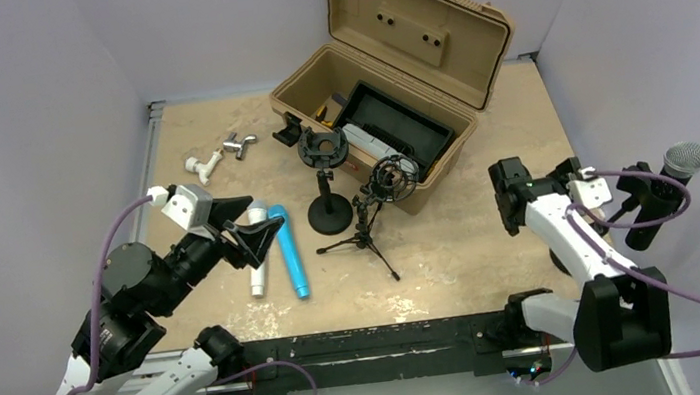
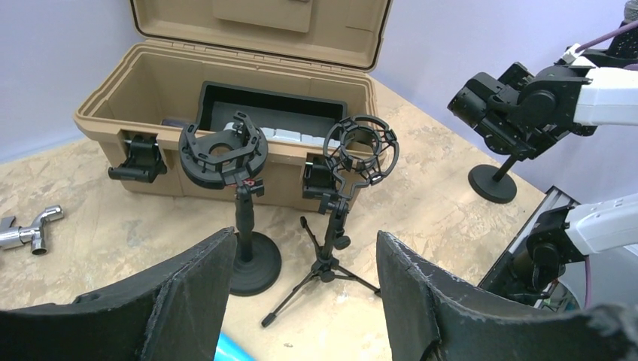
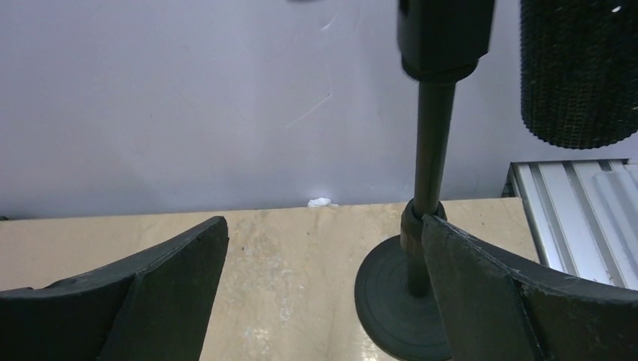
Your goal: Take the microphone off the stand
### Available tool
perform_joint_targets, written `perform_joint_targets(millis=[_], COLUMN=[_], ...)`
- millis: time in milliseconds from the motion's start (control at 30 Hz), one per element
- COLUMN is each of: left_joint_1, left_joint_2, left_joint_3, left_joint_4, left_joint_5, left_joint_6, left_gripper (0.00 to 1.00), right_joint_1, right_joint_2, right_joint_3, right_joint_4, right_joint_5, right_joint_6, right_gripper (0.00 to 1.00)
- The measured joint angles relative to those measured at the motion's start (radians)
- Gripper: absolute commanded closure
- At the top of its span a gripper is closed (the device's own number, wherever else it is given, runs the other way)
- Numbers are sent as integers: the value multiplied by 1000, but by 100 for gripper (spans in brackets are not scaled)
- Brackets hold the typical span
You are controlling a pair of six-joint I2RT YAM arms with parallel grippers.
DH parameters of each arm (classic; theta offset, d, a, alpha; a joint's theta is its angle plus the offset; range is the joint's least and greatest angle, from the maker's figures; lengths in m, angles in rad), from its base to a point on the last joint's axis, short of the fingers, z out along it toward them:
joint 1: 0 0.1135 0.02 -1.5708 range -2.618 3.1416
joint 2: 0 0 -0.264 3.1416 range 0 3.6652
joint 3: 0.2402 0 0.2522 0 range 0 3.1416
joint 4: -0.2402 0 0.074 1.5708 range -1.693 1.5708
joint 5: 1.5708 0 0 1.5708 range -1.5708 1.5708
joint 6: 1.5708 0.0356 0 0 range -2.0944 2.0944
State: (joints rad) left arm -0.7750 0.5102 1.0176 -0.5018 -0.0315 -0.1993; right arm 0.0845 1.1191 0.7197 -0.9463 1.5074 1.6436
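Note:
My right gripper will next move toward the right in the wrist view to straddle the pole above its collar (image 3: 429, 177), because the pole is by one finger, outside the gap between the fingers.
The microphone (image 1: 682, 162), with a silver mesh head and a black body, sits tilted in the clip of a black stand at the table's far right. In the right wrist view the stand's pole (image 3: 432, 143) rises from a round base (image 3: 387, 301), and the microphone's black lower end (image 3: 579, 68) hangs at the upper right. My right gripper (image 3: 322, 226) (image 1: 643, 194) is open and low beside the stand. Its right finger (image 3: 489, 293) is close against the pole's bottom collar, and nothing lies between the fingers. My left gripper (image 1: 264, 230) (image 2: 305, 237) hovers open and holds nothing at the left.
An open tan toolbox (image 1: 390, 62) stands at the back. In front of it are a round-base stand (image 1: 329, 210) and a tripod stand (image 1: 370, 230), each with a bare shock mount. A blue cylinder (image 1: 287, 251) and a white one (image 1: 259, 269) lie under my left gripper. Metal fittings (image 1: 239, 143) lie far left.

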Motion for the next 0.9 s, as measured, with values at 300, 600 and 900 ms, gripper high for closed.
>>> perform_joint_targets(millis=[300,600,900], left_joint_1=[0,-19,-25], left_joint_2=[0,0,-1], left_joint_3=[-1,-1,-1], left_joint_4=[0,0,0], left_joint_5=[-7,-14,-28], left_joint_6=[0,0,0], left_gripper=[34,34,34], right_joint_1=[0,-16,-62], right_joint_2=[84,76,53], right_joint_3=[-8,-5,24], right_joint_4=[-13,-10,-11], right_joint_5=[2,6,9], right_joint_6=[0,-50,-124], right_gripper=[1,1,1])
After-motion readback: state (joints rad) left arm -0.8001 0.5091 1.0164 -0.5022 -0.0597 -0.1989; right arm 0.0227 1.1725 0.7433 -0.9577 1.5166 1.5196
